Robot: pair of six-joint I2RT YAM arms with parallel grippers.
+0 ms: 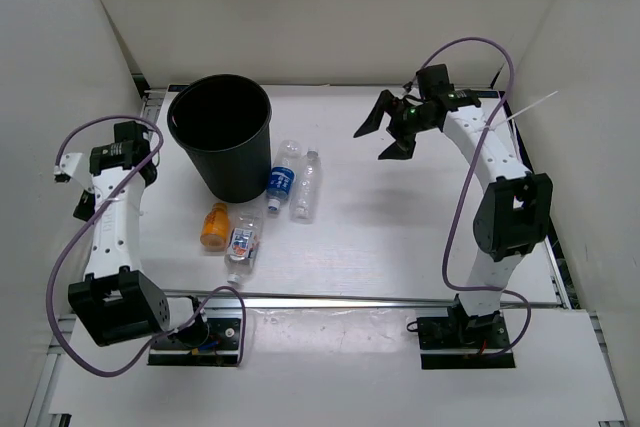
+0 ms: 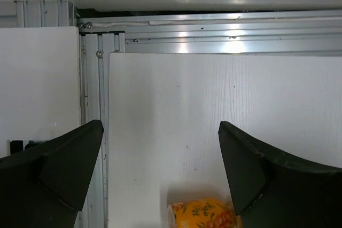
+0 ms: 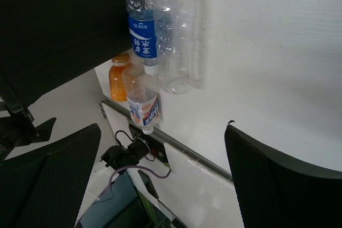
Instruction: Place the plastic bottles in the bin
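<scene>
My right gripper will move down and across to the plain clear bottle's far end, below it and to its left in the top view.
The black bin (image 1: 220,137) stands at the back left of the table. Four bottles lie just right of and in front of it: a plain clear one (image 1: 307,185), one with a blue label (image 1: 282,179), an orange one (image 1: 214,226) and one with a white-blue-red label (image 1: 243,245). My left gripper (image 1: 140,159) is open and empty, left of the bin; the orange bottle (image 2: 206,213) shows at the bottom of its view. My right gripper (image 1: 385,132) is open and empty, raised right of the bin. Its view shows the bin (image 3: 59,25) and all the bottles (image 3: 143,100).
White enclosure walls close in the table on the left, back and right. An aluminium rail (image 1: 350,299) runs along the near edge and another (image 2: 214,30) along the left side. Purple cables (image 1: 460,177) loop off both arms.
</scene>
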